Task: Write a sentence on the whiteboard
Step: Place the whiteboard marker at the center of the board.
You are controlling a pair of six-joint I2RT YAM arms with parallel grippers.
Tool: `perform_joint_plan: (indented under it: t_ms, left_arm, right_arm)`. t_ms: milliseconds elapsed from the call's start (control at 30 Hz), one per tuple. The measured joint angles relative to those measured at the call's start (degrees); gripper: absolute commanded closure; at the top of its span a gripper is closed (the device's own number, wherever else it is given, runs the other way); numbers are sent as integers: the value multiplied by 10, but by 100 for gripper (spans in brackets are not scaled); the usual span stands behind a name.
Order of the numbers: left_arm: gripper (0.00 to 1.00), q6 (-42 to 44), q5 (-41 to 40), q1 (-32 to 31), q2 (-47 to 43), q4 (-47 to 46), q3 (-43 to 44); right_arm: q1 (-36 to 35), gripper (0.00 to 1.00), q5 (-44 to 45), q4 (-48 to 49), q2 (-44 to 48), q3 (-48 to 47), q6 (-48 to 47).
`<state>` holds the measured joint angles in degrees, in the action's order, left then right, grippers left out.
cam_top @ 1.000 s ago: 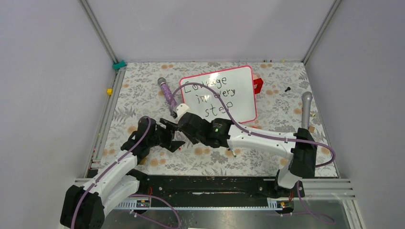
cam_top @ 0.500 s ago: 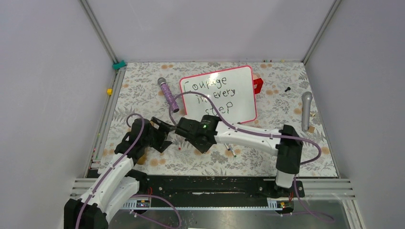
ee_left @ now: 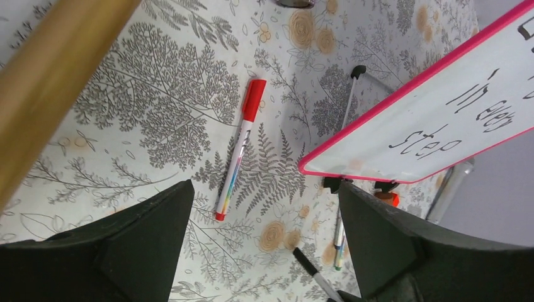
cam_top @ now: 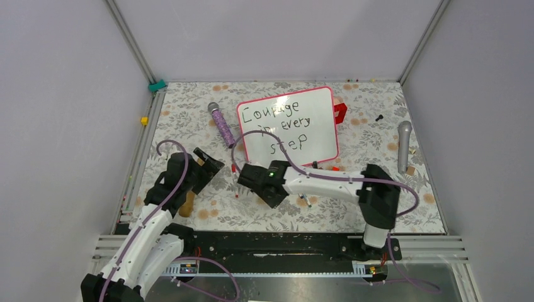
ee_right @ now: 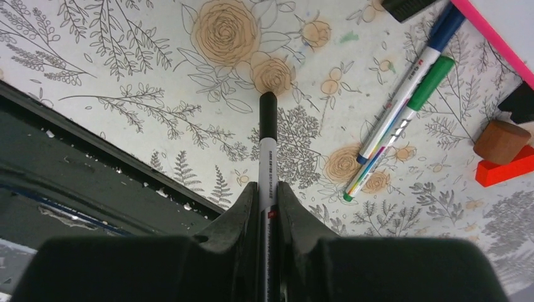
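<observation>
I will next lift the black marker [ee_right: 267, 157] with my right gripper above the open mat by the red-capped marker [ee_right: 195, 75] and let it go, since the sentence is written.
The whiteboard [cam_top: 286, 126], white with a pink-red frame, stands propped at the back middle. The sentence [cam_top: 280, 123] on it reads "Courage in every step" in thin black lettering. My right gripper [cam_top: 255, 182] is low over the mat in front of the board's left corner, shut on a black marker [ee_right: 267, 157] that points ahead over the floral mat. My left gripper [cam_top: 204, 165] is open and empty, to the left of the right gripper. The left wrist view shows the board's lower edge [ee_left: 434, 113] and the black marker's tip [ee_left: 315, 274].
A red-capped marker [cam_top: 235, 182] lies between the grippers, also in the left wrist view [ee_left: 239, 148]. A blue and a green marker [ee_right: 403, 107] lie side by side near a wooden block [ee_right: 500, 141]. A purple microphone [cam_top: 221, 126], a grey microphone [cam_top: 403, 146], a red block [cam_top: 340, 113] and a wooden handle [cam_top: 187, 204] lie about.
My right gripper has come down lower near the board's lower left, marker still held. My left gripper has pulled back to the left. The whole sentence now shows.
</observation>
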<state>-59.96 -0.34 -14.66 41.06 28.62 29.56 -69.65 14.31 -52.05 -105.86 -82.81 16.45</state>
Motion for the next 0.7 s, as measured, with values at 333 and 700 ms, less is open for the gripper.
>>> perform_joint_plan:
  t_ms: [333,700]
  left_arm:
    - [6,145,31,1,-70,-73,-15]
    - [3,223,93,1,-108,-142,-54]
  right_arm:
    - [106,92,-98,373,290,309,95]
    - [143,35,-220,626,193,372,205]
